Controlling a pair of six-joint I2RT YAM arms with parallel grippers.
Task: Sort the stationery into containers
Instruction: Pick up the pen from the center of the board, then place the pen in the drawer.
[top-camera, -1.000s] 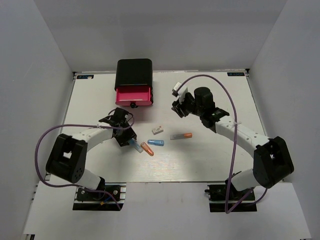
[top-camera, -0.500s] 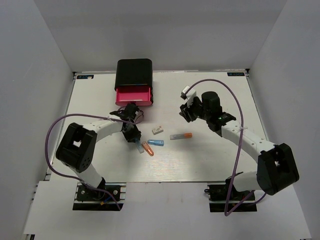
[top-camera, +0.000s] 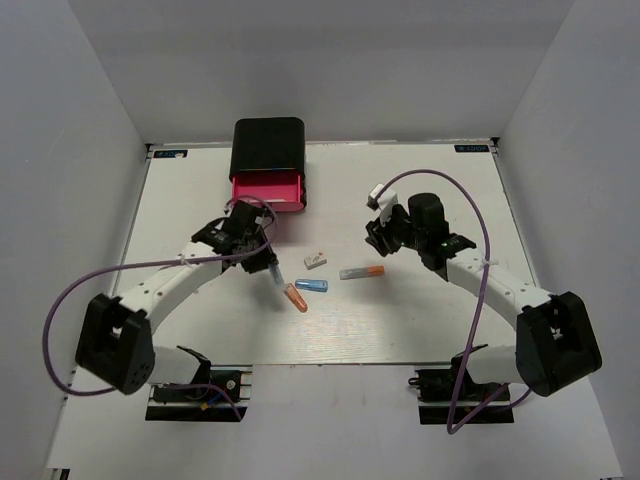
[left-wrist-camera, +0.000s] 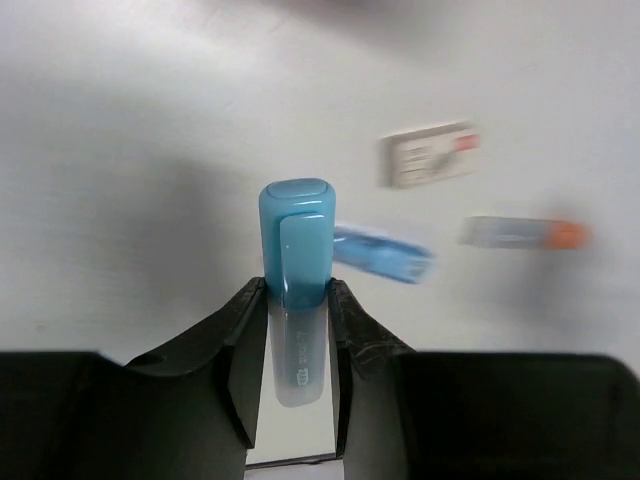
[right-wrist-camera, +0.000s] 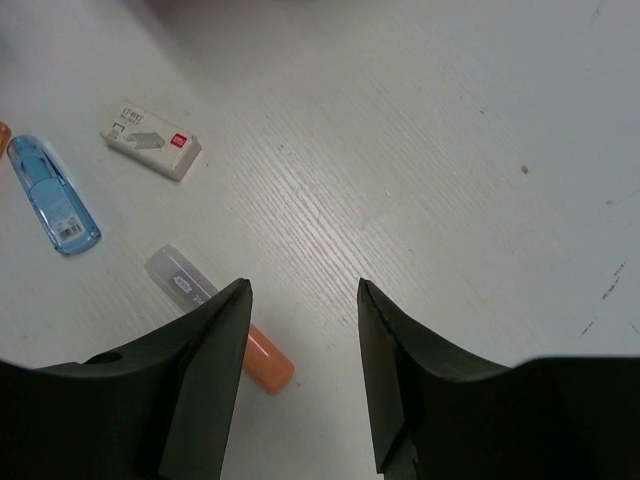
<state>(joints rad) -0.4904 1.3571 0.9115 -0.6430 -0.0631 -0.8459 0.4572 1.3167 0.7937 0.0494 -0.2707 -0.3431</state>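
Observation:
My left gripper carries the light blue pen outward over the open top of the pulled-open pink-red drawer (top-camera: 269, 186) next and releases it inside.
My left gripper (top-camera: 270, 267) (left-wrist-camera: 297, 300) is shut on a light blue pen with a clear end (left-wrist-camera: 296, 270) (top-camera: 272, 270), held above the table south of the cabinet. On the table lie an orange stationery item, a blue stationery item, a grey-and-orange pen (top-camera: 361, 271) (right-wrist-camera: 215, 317) (left-wrist-camera: 522, 234) and a white eraser block (top-camera: 316, 259) (right-wrist-camera: 150, 140) (left-wrist-camera: 432, 154). The black cabinet (top-camera: 268, 147) has one pink-red drawer (top-camera: 267, 191) pulled open. My right gripper (top-camera: 376, 240) (right-wrist-camera: 303, 300) is open and empty, just behind the grey-and-orange pen.
The white table (top-camera: 420, 320) is walled by grey panels on three sides. Purple cables loop from both arms. The arm bases (top-camera: 190, 385) stand at the near edge.
My left gripper has lifted the light blue pen off the table and swung it slightly up and right. My right gripper has moved down toward the grey-and-orange pen.

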